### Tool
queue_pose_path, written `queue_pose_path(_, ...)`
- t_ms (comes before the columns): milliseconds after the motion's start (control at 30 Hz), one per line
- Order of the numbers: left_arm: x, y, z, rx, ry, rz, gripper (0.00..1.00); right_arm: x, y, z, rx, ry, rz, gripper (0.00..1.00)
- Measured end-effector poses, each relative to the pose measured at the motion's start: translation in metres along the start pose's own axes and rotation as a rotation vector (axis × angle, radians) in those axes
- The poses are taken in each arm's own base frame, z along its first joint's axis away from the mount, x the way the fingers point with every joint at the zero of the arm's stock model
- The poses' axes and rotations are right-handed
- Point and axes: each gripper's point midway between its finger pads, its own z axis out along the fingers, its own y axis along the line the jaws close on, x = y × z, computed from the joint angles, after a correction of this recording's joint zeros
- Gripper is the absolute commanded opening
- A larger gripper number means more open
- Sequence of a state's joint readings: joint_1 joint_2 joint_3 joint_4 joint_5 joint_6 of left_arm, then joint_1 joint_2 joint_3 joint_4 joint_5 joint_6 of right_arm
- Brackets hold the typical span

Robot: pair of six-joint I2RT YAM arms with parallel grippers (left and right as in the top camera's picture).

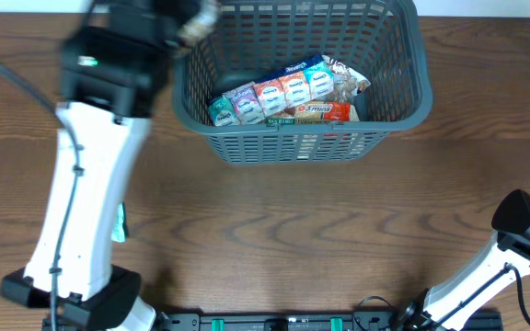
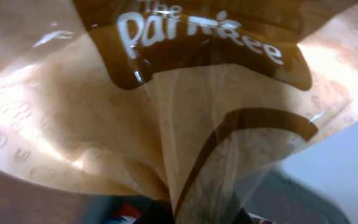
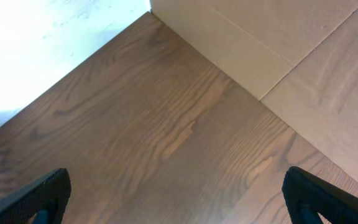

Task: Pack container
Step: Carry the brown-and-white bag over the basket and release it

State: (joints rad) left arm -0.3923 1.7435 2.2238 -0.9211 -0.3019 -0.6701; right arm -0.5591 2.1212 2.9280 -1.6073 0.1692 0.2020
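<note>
My left gripper will go past the basket's rim next and down into the basket's gap beyond the packet row (image 1: 250, 66) to let go of the brown and tan snack bag, because that gap is empty.
The dark grey lattice basket (image 1: 389, 124) stands at the back middle of the table. It holds a row of colourful Kleenex tissue packets (image 1: 274, 92), a red packet (image 1: 325, 112) and a clear bag (image 1: 350, 85). My left gripper (image 1: 187, 23) hovers blurred over the basket's left rim. It is shut on a brown and tan snack bag (image 2: 185, 106) that fills the left wrist view and hides the fingers. My right gripper (image 3: 176, 199) is open and empty over bare wood at the table's right side. Its arm (image 1: 523, 225) shows at the overhead view's lower right.
A teal packet (image 1: 118, 223) lies on the table at the left, partly hidden under my left arm (image 1: 81, 211). A cardboard surface (image 3: 303, 56) lies past the table edge in the right wrist view.
</note>
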Motion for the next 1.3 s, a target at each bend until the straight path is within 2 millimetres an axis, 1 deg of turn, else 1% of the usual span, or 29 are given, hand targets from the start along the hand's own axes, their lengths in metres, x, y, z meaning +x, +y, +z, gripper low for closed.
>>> queue_pose_path(67, 0.018, -0.028, 0.001, 0.062, 0.018, 0.075, 0.06, 0.000, 0.000, 0.000, 0.000, 0.000, 0.000, 0.99)
queue_pose_path(133, 0.036, -0.048, 0.003, 0.102, 0.040, 0.137, 0.06, 0.000, 0.000, 0.000, 0.000, 0.000, 0.000, 0.99)
queue_pose_path(200, 0.054, -0.057, 0.012, 0.111, 0.072, 0.186, 0.06, 0.000, 0.000, 0.000, 0.000, 0.000, 0.000, 0.99)
queue_pose_path(267, 0.070, -0.061, 0.026, 0.114, 0.114, 0.222, 0.06, 0.000, 0.000, 0.000, 0.000, 0.000, 0.000, 0.99)
queue_pose_path(333, 0.088, -0.060, 0.045, 0.107, 0.162, 0.251, 0.06, 0.000, 0.000, 0.000, 0.000, 0.000, 0.000, 0.99)
queue_pose_path(467, 0.133, -0.053, 0.089, 0.064, 0.268, 0.305, 0.06, 0.000, 0.000, 0.000, 0.000, 0.000, 0.000, 0.99)
queue_pose_path(600, 0.169, -0.042, 0.118, 0.020, 0.352, 0.343, 0.06, 0.000, 0.000, 0.000, 0.000, 0.000, 0.000, 0.99)
queue_pose_path(700, 0.187, -0.031, 0.126, -0.014, 0.404, 0.362, 0.06, 0.000, 0.000, 0.000, 0.000, 0.000, 0.000, 0.99)
queue_pose_path(767, 0.194, -0.026, 0.127, -0.028, 0.430, 0.370, 0.06, 0.000, 0.000, 0.000, 0.000, 0.000, 0.000, 0.99)
queue_pose_path(1000, 0.203, -0.013, 0.122, -0.070, 0.481, 0.393, 0.06, 0.000, 0.000, 0.000, 0.000, 0.000, 0.000, 0.99)
queue_pose_path(1033, 0.205, -0.011, 0.121, -0.076, 0.488, 0.396, 0.10, 0.000, 0.000, 0.000, 0.000, 0.000, 0.000, 0.99)
queue_pose_path(1067, 0.205, -0.010, 0.121, -0.080, 0.493, 0.399, 0.21, 0.000, 0.000, 0.000, 0.000, 0.000, 0.000, 0.99)
queue_pose_path(1100, 0.206, -0.009, 0.120, -0.083, 0.498, 0.407, 0.47, 0.000, 0.000, 0.000, 0.000, 0.000, 0.000, 0.99)
queue_pose_path(1133, 0.206, -0.009, 0.120, -0.083, 0.499, 0.409, 0.62, 0.000, 0.000, 0.000, 0.000, 0.000, 0.000, 0.99)
queue_pose_path(1200, 0.206, -0.009, 0.120, -0.081, 0.496, 0.408, 0.77, 0.000, 0.000, 0.000, 0.000, 0.000, 0.000, 0.99)
queue_pose_path(1233, 0.205, -0.010, 0.121, -0.078, 0.493, 0.412, 0.83, 0.000, 0.000, 0.000, 0.000, 0.000, 0.000, 0.99)
queue_pose_path(1300, 0.201, -0.011, 0.123, -0.076, 0.471, 0.425, 0.89, 0.000, 0.000, 0.000, 0.000, 0.000, 0.000, 0.99)
